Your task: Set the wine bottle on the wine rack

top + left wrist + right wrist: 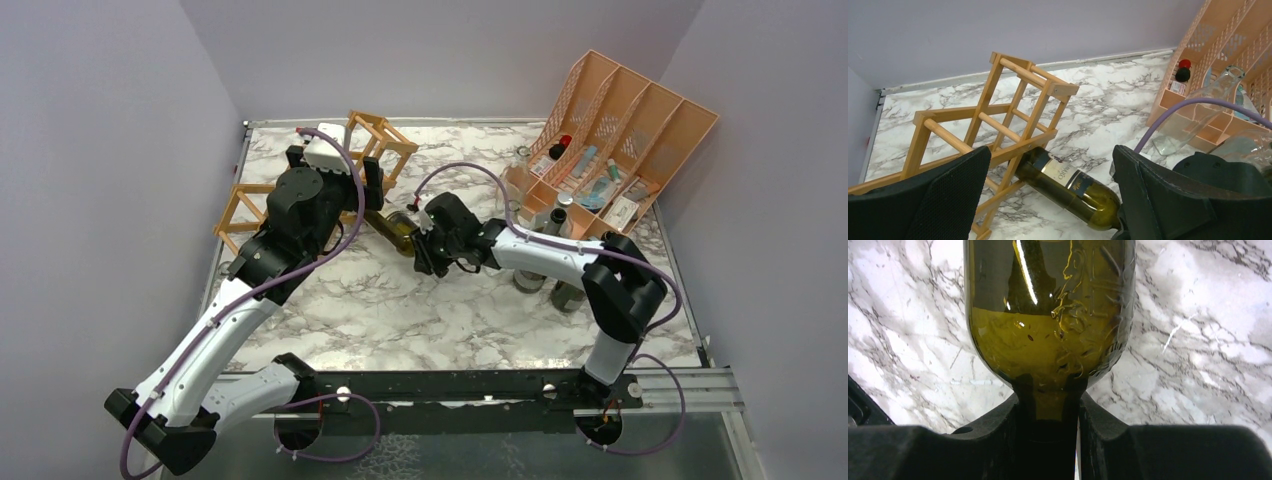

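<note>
My right gripper pushes the bottle, still mostly outside, deeper into the rack's lower cell next, outward and to its left in the top view, and releases it.
The wine rack (375, 150), a light wooden lattice, lies tilted at the back left of the marble table; it also shows in the left wrist view (998, 125). The wine bottle (393, 228), dark olive glass with a blue and cream label, lies on its side with its base pushed into a lower cell of the rack (1073, 187). My right gripper (420, 248) is shut on the bottle's neck (1048, 410); the bottle's shoulder (1048, 315) fills that view. My left gripper (340, 180) hovers over the rack, its jaws wide open and empty (1050, 155).
A peach slotted file organizer (620, 130) holding small items stands at the back right. Clear glass bottles (1198, 115) stand in front of it, by my right arm (555, 215). The lower parts of glass bottles (530, 280) sit under the right forearm. Walls close in on the left and back.
</note>
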Controlling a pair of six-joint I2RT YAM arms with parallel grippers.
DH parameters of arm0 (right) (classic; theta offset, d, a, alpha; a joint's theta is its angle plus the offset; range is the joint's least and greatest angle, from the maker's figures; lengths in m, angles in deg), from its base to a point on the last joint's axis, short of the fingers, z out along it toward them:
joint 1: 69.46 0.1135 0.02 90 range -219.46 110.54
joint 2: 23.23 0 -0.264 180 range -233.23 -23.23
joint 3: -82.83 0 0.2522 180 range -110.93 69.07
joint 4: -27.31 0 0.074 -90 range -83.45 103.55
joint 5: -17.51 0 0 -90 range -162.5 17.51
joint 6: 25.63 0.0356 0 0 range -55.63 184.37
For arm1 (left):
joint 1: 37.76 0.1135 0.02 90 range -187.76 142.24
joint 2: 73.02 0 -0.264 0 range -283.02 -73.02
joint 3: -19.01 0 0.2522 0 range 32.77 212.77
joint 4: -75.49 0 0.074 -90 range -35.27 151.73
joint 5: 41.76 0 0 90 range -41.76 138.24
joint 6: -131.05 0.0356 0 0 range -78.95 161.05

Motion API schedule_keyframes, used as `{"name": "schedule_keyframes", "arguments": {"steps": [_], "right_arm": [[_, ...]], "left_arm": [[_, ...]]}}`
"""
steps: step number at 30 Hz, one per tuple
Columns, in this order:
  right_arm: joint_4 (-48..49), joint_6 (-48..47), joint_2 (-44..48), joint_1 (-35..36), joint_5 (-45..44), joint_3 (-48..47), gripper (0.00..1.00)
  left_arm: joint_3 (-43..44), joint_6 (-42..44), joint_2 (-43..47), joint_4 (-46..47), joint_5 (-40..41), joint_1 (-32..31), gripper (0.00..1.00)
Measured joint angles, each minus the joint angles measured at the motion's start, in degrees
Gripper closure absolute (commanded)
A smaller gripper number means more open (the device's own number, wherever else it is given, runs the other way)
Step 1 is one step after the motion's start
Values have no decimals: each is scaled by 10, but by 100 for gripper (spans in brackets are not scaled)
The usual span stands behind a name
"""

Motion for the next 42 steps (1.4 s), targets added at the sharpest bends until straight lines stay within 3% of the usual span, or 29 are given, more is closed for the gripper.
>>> {"name": "schedule_keyframes", "arguments": {"steps": [23, 42], "right_arm": [[6, -33, -166, 0, -16, -187, 91], [-8, -6, -235, 0, -57, -279, 66]], "left_arm": [[40, -13, -7, -35, -33, 0, 1], [42, -20, -6, -51, -34, 0, 1]]}}
